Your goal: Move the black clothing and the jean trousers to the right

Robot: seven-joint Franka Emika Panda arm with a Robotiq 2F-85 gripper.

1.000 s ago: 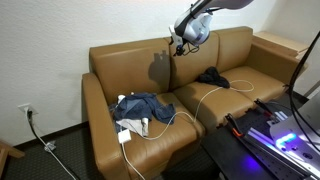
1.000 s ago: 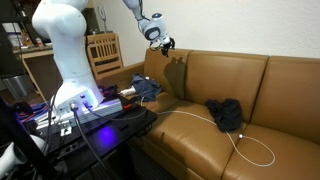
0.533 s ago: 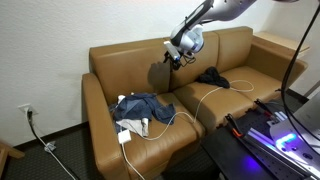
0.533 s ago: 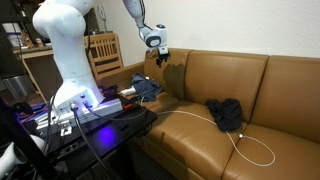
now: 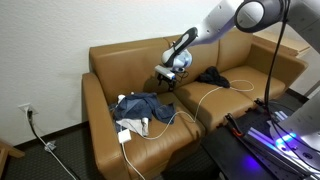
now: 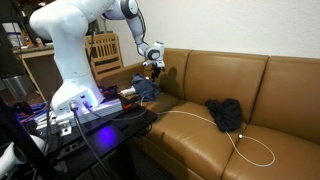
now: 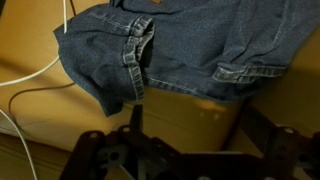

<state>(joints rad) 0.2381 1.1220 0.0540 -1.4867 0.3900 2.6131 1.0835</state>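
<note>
The robot's open fingers have only bare cushion between them, so the gripper next needs to go down and toward the jeans, onto their upper end by the backrest (image 5: 146, 98) (image 7: 250, 73).
The blue jean trousers (image 5: 140, 105) lie crumpled on one seat of the brown leather sofa (image 5: 110, 60); they also show in an exterior view (image 6: 145, 88) and fill the top of the wrist view (image 7: 170, 50). The black clothing (image 5: 211, 76) lies bunched on the other seat (image 6: 225, 113). My gripper (image 5: 167, 72) hangs low over the sofa between the two garments, above the seat and just short of the jeans (image 6: 152, 62). In the wrist view its fingers (image 7: 195, 125) are spread open with only tan cushion between them.
A white cable (image 5: 205, 95) runs across both seats and past the jeans (image 7: 30, 85). White items (image 5: 130, 128) lie beside the sofa's armrest by the jeans. A wooden chair (image 6: 103, 50) and the robot base (image 6: 75, 95) stand beside the sofa.
The gripper has come down from above the sofa back and moved toward the jeans. The clothes have not moved.
</note>
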